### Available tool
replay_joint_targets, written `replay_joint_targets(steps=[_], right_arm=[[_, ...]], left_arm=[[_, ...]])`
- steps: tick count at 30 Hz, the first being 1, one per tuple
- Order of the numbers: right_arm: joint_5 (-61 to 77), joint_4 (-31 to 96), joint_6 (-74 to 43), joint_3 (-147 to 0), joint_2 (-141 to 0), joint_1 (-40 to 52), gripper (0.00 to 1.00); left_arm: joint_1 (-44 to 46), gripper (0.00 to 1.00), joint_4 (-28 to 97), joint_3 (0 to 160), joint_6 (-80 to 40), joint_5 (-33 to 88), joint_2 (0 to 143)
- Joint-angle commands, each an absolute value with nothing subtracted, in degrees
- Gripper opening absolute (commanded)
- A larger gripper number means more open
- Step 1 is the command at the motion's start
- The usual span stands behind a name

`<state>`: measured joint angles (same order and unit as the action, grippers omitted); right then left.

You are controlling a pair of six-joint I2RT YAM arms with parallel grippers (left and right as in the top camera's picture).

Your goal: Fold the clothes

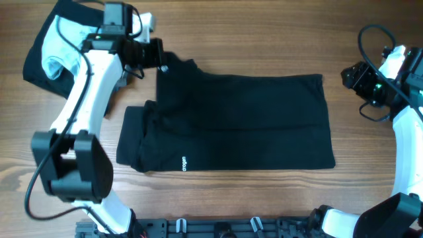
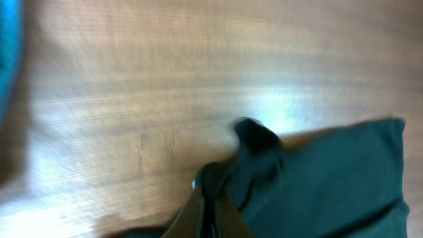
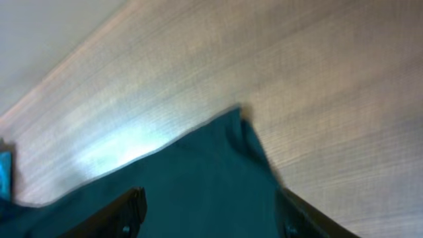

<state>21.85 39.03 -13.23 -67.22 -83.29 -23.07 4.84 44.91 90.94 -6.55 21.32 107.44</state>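
The right gripper lowers across onto the garment's free far corner [image 1: 316,80] [image 3: 238,127] next, below it and to its left in the overhead view, with the opposite corner held.
A large black garment [image 1: 251,119] with a small white logo [image 1: 184,162] lies spread on the wooden table, its left part folded over. My left gripper [image 1: 160,54] is at the garment's far left corner. In the left wrist view its jaws [image 2: 213,205] are shut on a bunch of the black fabric [image 2: 330,178]. My right gripper [image 1: 347,76] is just right of the garment's far right corner. In the right wrist view its fingers [image 3: 211,198] are partly open and empty above the black fabric [image 3: 198,165].
A pile of other clothes [image 1: 49,56], black with pale blue and white, lies at the far left corner of the table. A strip of blue cloth [image 2: 8,53] shows at the left edge of the left wrist view. Bare wood surrounds the garment.
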Motion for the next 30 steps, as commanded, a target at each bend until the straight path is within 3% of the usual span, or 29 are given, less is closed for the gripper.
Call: replay_joint_targets(steps=[1,11,16,22,23,25,28,30], right_arm=[[21.0,31.4,-10.4,-67.8,-87.5,-22.8,0.64],[23.9,23.7,-2.9,-67.8,-109.3,-21.6,0.54],[25.5,14.9,-3.2,-67.8,-117.2,-16.3,0.53],[17.3,5.9,-9.4,-67.8,-123.7,-9.8,0.51],[16.3,6.0,-9.4,-67.8,-123.9,-9.6,0.46],[14.5,6.3,-10.6,-67.9,-123.7,-9.9,0.24],[15.2,6.7,-14.1,-68.4,-122.3,-11.2,0.04],[18.7,6.7,-13.9,-68.4,-119.1,-12.2,0.04]], left_arm=[[4.7,0.04,42.6,91.6,-6.4,17.0,105.8],[4.8,0.04,33.8,91.6,-6.2,12.5,105.8],[5.7,0.04,34.4,91.6,-6.2,12.5,105.8],[9.3,0.04,36.7,91.6,-3.2,8.9,105.8],[9.3,0.04,37.7,91.6,-3.2,8.1,105.8],[9.2,0.04,38.2,91.6,-3.2,7.3,105.8],[9.2,0.04,38.1,91.6,-3.2,4.7,105.8],[9.2,0.04,37.9,91.6,-3.2,3.0,105.8]])
